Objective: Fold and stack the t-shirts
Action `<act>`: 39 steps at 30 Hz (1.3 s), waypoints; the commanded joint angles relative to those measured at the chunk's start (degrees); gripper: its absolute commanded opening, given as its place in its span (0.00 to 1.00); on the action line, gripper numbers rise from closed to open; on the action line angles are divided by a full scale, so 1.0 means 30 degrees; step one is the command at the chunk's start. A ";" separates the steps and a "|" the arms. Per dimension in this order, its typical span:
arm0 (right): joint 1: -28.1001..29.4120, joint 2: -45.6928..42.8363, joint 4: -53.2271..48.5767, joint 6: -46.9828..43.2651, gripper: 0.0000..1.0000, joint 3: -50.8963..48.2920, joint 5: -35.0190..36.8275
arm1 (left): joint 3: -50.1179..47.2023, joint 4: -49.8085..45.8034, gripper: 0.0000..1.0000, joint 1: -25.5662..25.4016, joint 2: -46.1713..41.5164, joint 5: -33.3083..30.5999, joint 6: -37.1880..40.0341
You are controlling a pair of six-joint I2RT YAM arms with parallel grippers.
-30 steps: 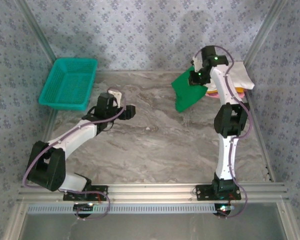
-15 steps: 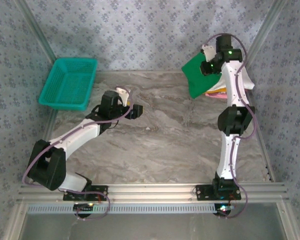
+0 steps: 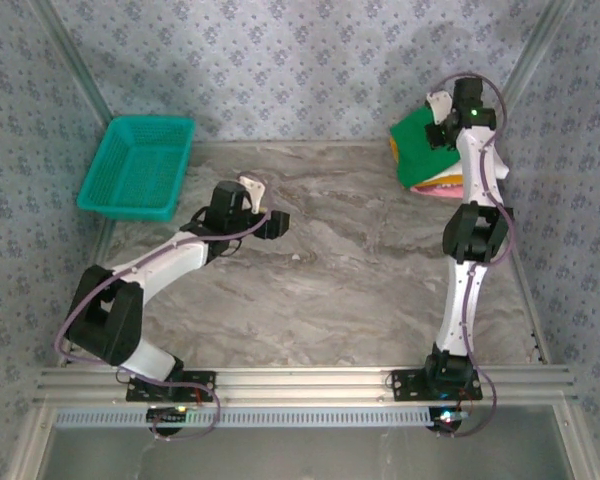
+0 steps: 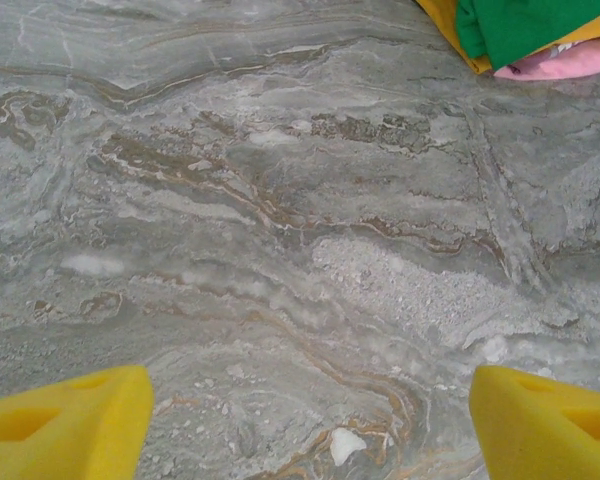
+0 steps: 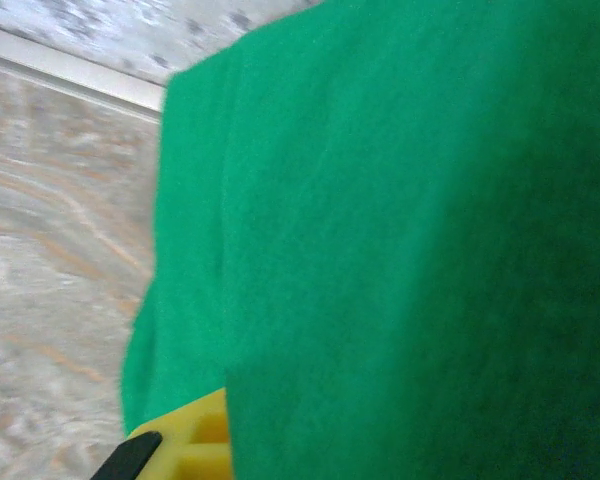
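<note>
I will next move my right gripper down onto the orange-yellow (image 4: 446, 20) and pink shirts and let go of the green t-shirt, since those shirts already lie under it as the stack.
The bright green t-shirt (image 3: 416, 150) hangs folded from my right gripper (image 3: 435, 138), which is shut on it at the back right, above the stack. Under it peek an orange-yellow shirt (image 3: 393, 149) and a pink shirt (image 3: 446, 185). In the right wrist view the green cloth (image 5: 400, 230) covers the jaws, and one yellow finger (image 5: 195, 440) shows at its lower edge. My left gripper (image 3: 276, 222) hovers open over bare table left of centre, its yellow fingers (image 4: 70, 420) wide apart. Far ahead of it lie the green (image 4: 520, 25), orange-yellow (image 4: 446, 20) and pink (image 4: 570, 62) shirts.
A teal mesh basket (image 3: 150, 119) stands at the back left by the wall. Patterned walls and metal frame posts close in the table on three sides. The marble tabletop (image 3: 330, 280) stretches between the two arms.
My right gripper has carried the green t-shirt to the right and toward the back, from beside the stack to above it. The left arm has reached a little further right.
</note>
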 commanded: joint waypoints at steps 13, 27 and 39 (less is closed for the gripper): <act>-0.2233 0.2128 0.7076 -0.1463 0.99 -0.0545 0.4282 | 0.1799 -0.0969 0.84 -0.0471 -0.0093 -0.0846 0.0617; -0.0773 -0.9354 0.9999 0.4937 1.00 -1.2566 0.3050 | -0.3189 0.5537 0.98 -0.0384 -0.5518 -0.6330 0.2195; 0.5795 -2.2698 1.9234 0.9392 1.00 -3.4121 0.8874 | -1.1892 1.1609 0.98 0.0737 -1.1227 -1.4716 0.8025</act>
